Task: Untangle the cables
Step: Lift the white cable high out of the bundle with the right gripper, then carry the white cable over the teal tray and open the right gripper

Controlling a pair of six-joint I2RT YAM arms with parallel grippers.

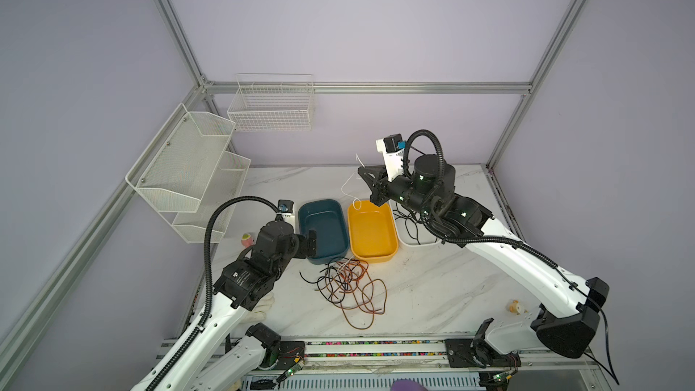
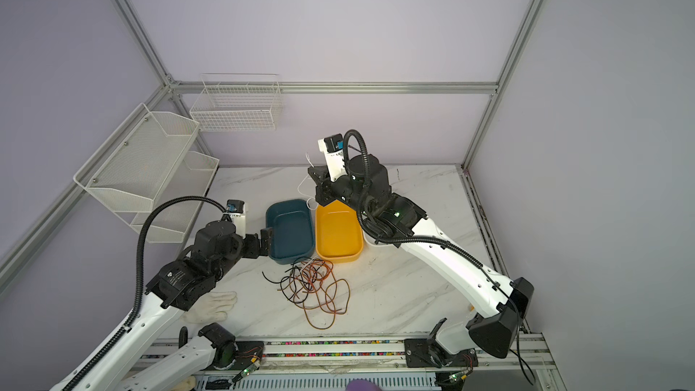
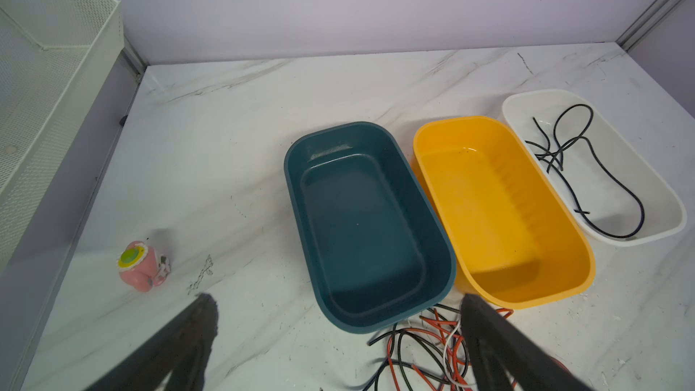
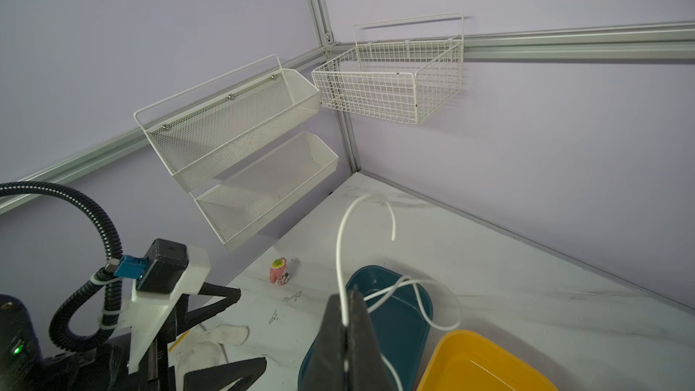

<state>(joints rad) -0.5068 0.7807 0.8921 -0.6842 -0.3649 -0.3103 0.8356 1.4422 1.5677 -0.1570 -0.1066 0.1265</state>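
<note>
My right gripper lowers toward the blue bin's empty bottom next and releases the white cable over it, because the cable hangs clear of the tangle.
A tangle of black, orange-brown and white cables (image 1: 349, 287) (image 2: 312, 287) (image 3: 425, 347) lies on the marble table in front of the blue bin (image 1: 303, 220) and the yellow bin (image 1: 391, 227). My right gripper (image 1: 361, 171) (image 2: 310, 171) (image 4: 346, 295) is raised above the bins' far end, shut on a thin white cable (image 4: 340, 250) (image 1: 348, 186) that curls free on both sides. My left gripper (image 1: 306, 246) (image 3: 336, 304) is open beside the blue bin's near left corner, holding nothing. More black cables (image 3: 564, 152) lie in the white bin (image 3: 669, 197).
A pink toy (image 3: 141, 265) (image 1: 247, 238) stands left of the blue bin. A white glove (image 2: 214, 306) lies under the left arm. Mesh shelves (image 1: 188, 171) and a wire basket (image 1: 272, 107) hang on the walls. A small yellow toy (image 1: 516, 307) sits at the front right.
</note>
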